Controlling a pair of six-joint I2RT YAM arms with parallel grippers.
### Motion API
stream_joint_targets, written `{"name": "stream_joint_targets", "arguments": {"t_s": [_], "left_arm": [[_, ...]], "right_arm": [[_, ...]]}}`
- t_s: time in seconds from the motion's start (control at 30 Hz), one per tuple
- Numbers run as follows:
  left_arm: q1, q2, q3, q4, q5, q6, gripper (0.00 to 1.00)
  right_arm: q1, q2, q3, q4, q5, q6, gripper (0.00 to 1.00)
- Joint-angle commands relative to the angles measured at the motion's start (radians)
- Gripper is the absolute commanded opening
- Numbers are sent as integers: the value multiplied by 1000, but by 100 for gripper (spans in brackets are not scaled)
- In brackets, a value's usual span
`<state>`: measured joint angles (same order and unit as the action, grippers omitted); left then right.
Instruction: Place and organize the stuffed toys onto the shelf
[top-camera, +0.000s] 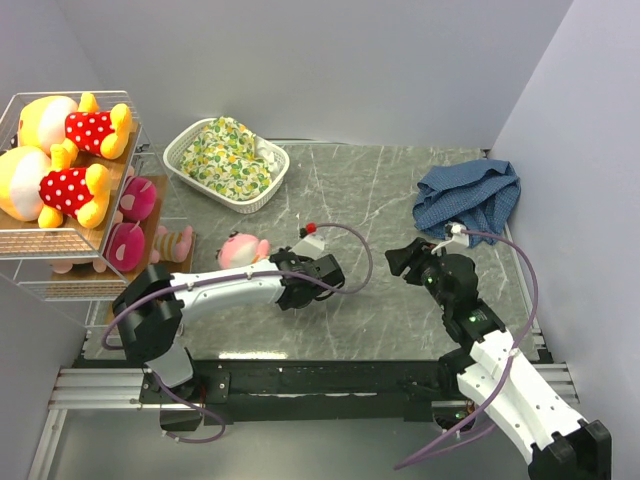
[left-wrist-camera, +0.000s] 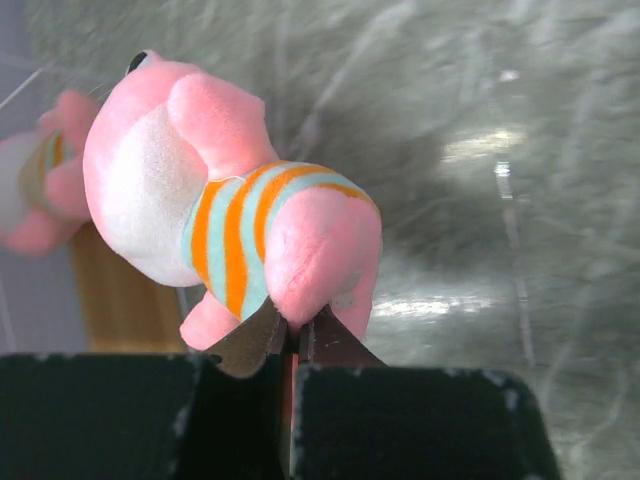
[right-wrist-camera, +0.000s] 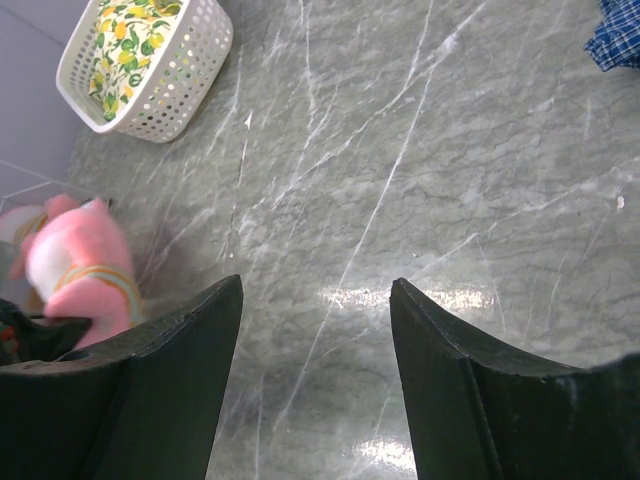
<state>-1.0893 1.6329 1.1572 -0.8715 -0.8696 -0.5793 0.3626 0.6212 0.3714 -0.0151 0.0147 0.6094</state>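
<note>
My left gripper swings to the left in the top view over the shelf's bare board (left-wrist-camera: 124, 298) beside the other striped toy next and releases the pink toy.
The shelf (top-camera: 45, 243) stands at the far left. Two yellow-orange bears in red dotted shirts (top-camera: 80, 125) (top-camera: 55, 188) lie on its top tier. Pink toys (top-camera: 130, 245) and a small doll (top-camera: 176, 240) sit on its lower board. My left gripper (top-camera: 268, 262) (left-wrist-camera: 292, 325) is shut on the leg of a pink stuffed toy in an orange and teal striped shirt (top-camera: 243, 249) (left-wrist-camera: 230, 200), just right of the shelf. This toy also shows in the right wrist view (right-wrist-camera: 80, 270). My right gripper (top-camera: 405, 258) (right-wrist-camera: 315, 285) is open and empty over the marble table.
An oval white basket (top-camera: 182, 160) (right-wrist-camera: 185, 75) holding green-yellow floral cloth stands at the back, right of the shelf. A blue checked cloth (top-camera: 468, 198) (right-wrist-camera: 618, 30) lies at the back right. Grey walls close in on the back and both sides.
</note>
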Motion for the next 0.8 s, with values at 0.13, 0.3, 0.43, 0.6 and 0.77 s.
{"name": "stream_joint_targets", "arguments": {"t_s": [0.13,0.3,0.43,0.6,0.77], "left_arm": [[51,-50,67,-359,-229,-350,1],[132,-77,33,-334,-230,-349,1],[163,-120,33,-356,-252,-356,1],[219,-151,-7,-366,-285,-364,1],[272,-171,15,-385,-307,-376,1]], "right_arm": [[-8,-21,12,-2,4,-17,68],[-7,-37,9,-6,4,-17,68],[-8,-40,8,-13,4,-16,68],[-8,-38,-3,7,-10,-4,68],[-8,-2,3,14,-31,-2,68]]}}
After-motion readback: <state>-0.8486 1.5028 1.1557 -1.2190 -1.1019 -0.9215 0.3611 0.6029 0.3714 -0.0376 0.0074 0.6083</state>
